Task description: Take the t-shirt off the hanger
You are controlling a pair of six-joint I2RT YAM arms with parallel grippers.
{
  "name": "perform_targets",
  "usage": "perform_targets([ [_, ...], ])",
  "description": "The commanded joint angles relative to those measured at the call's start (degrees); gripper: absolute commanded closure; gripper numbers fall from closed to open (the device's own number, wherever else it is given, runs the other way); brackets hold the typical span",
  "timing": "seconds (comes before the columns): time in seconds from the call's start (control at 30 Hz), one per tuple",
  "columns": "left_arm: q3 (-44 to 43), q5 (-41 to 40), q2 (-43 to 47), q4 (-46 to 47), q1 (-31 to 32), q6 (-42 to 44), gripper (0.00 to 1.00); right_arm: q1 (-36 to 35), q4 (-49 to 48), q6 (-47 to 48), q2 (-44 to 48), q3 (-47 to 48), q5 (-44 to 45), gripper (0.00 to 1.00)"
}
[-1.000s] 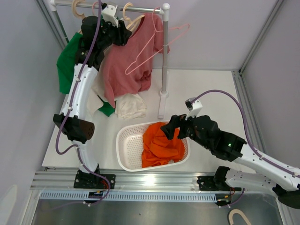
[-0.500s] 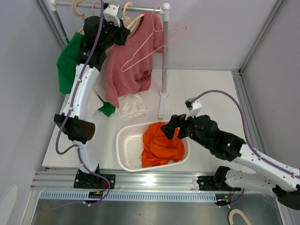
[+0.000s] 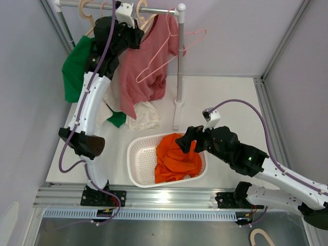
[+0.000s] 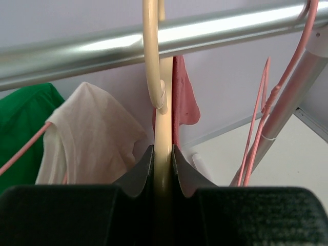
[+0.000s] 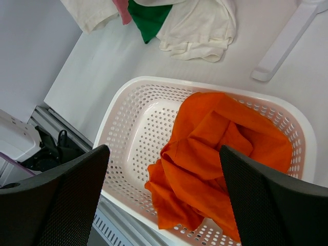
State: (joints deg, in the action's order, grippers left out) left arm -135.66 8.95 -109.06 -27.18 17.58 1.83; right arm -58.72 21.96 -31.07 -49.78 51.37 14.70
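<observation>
The pink t-shirt's lower end (image 3: pixel 134 109) hangs free, so my right gripper should move onto it next, across the basket (image 3: pixel 138 164) to the left in the top view.
A pink t-shirt (image 3: pixel 141 64) hangs from a cream hanger (image 3: pixel 143 20) on the metal rail (image 3: pixel 154 9) at the top of the rack. My left gripper (image 3: pixel 134 32) is up at the rail, shut on the cream hanger's neck (image 4: pixel 163 154); the hook (image 4: pixel 151 51) loops over the rail (image 4: pixel 77 46). A corner of the pink shirt (image 4: pixel 184 97) shows behind it. My right gripper (image 3: pixel 185 138) is open and empty above the white basket (image 3: pixel 138 164), which holds an orange t-shirt (image 5: pixel 220 154).
An empty pink wire hanger (image 3: pixel 169 51) hangs on the rail by the rack post (image 3: pixel 179 66). A green shirt (image 3: pixel 74 66) and a cream shirt (image 3: pixel 143 115) hang at the left. The basket (image 5: pixel 133 128) sits near the table's front edge.
My left gripper has shifted slightly right along the rail with the cream hanger. The pink shirt and the wire hanger have swung a little. The right arm has not moved.
</observation>
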Motion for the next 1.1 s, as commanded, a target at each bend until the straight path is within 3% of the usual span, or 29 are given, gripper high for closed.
perform_targets([
  [0.0, -3.04, -3.93, 6.83, 5.65, 0.08, 0.37, 0.99, 0.18, -1.92, -0.40, 1.44, -0.14, -0.20, 0.06],
  [0.53, 4.61, -20.71, 14.57, 2.05, 3.15, -1.30, 0.99, 0.18, -4.98, 0.92, -0.31, 0.65, -3.71, 0.06],
  [0.83, 22.43, -30.56, 22.48, 2.39, 8.51, -5.69, 0.99, 0.10, -9.47, 3.73, -5.49, 4.26, -9.07, 0.06],
  [0.93, 26.65, -32.68, 24.67, 1.70, 9.83, -9.01, 0.99, -0.78, -12.88, 6.19, -7.17, 5.66, -13.19, 0.06],
  [1.07, 28.34, -37.59, 25.82, -2.51, 11.33, -14.91, 0.99, -5.08, -18.78, 11.90, -10.15, 7.07, -11.28, 0.06],
])
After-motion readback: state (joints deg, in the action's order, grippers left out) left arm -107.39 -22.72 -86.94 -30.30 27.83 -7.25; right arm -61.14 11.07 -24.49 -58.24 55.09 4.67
